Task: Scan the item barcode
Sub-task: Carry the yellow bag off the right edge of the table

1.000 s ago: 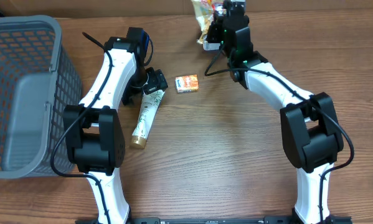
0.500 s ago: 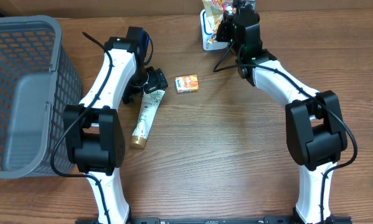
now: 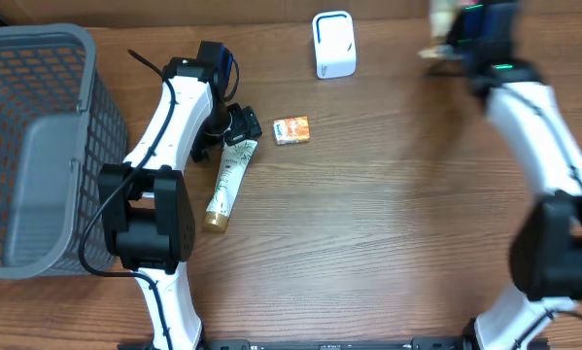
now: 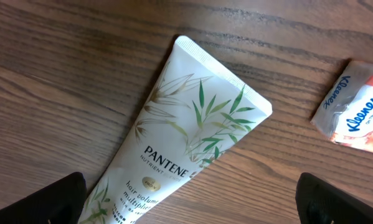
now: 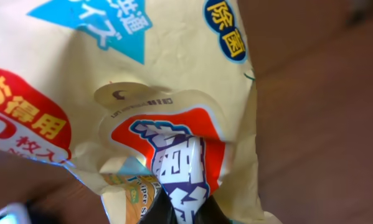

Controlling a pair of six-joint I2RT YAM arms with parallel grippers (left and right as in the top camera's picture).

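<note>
My right gripper should next swing back and to the right in the overhead view. Then it should let go of the packet [image 3: 442, 19] there.
My right gripper [image 5: 186, 214] is shut on a cream wipes packet [image 5: 174, 93] with red, blue and Japanese print, which fills the right wrist view. In the overhead view that gripper [image 3: 461, 34] is blurred at the far right back, with the packet [image 3: 442, 19] at its tip, well to the right of the white barcode scanner [image 3: 334, 44]. My left gripper [image 3: 234, 128] stands open over the crimped end of a white Pantene tube [image 4: 186, 137] lying on the table. Nothing is between its fingers.
A small orange Kleenex pack [image 3: 291, 129] lies right of the tube [image 3: 227, 180]. A grey mesh basket [image 3: 38, 146] takes up the left side. The wooden table's back edge runs just behind the scanner.
The right arm has swung from over the scanner far to the right, carrying the packet, so the scanner now shows uncovered. The left arm has not moved.
</note>
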